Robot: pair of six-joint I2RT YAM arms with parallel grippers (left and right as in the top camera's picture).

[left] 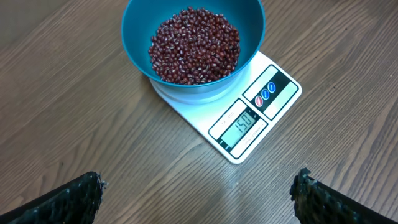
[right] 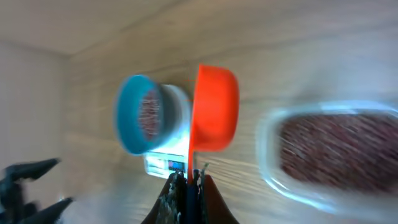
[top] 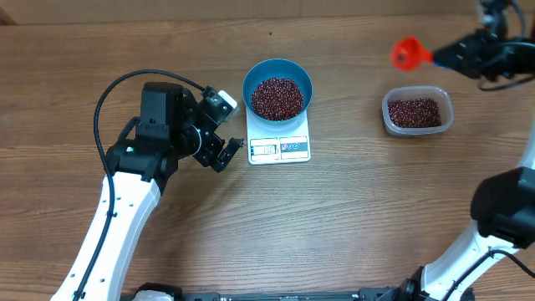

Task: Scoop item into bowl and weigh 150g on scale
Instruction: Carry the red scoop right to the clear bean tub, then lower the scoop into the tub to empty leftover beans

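Observation:
The scale shows the asked weight. My right gripper will next move down and back to the beans in the clear tub (top: 416,114) and release the scoop (top: 407,53) there.
A blue bowl (top: 277,84) holding a heap of dark red-brown beans (top: 277,98) stands on the white scale (top: 279,147). In the left wrist view the bowl (left: 134,31) sits on the scale (left: 273,93), whose display shows digits. My left gripper (top: 226,155) hovers just left of the scale, open and holding nothing; its fingertips (left: 81,193) frame bare wood. My right gripper (top: 443,55) is at the far right, shut on the handle of the red scoop (top: 407,53). The right wrist view is blurred, with the scoop (right: 214,106) tipped on its side.
A clear plastic tub (top: 417,111) with more beans sits at the right, below the scoop; the blurred right wrist view shows the tub's rim (right: 268,180). The left arm's white link runs from the bottom left. Black cable loops at the left.

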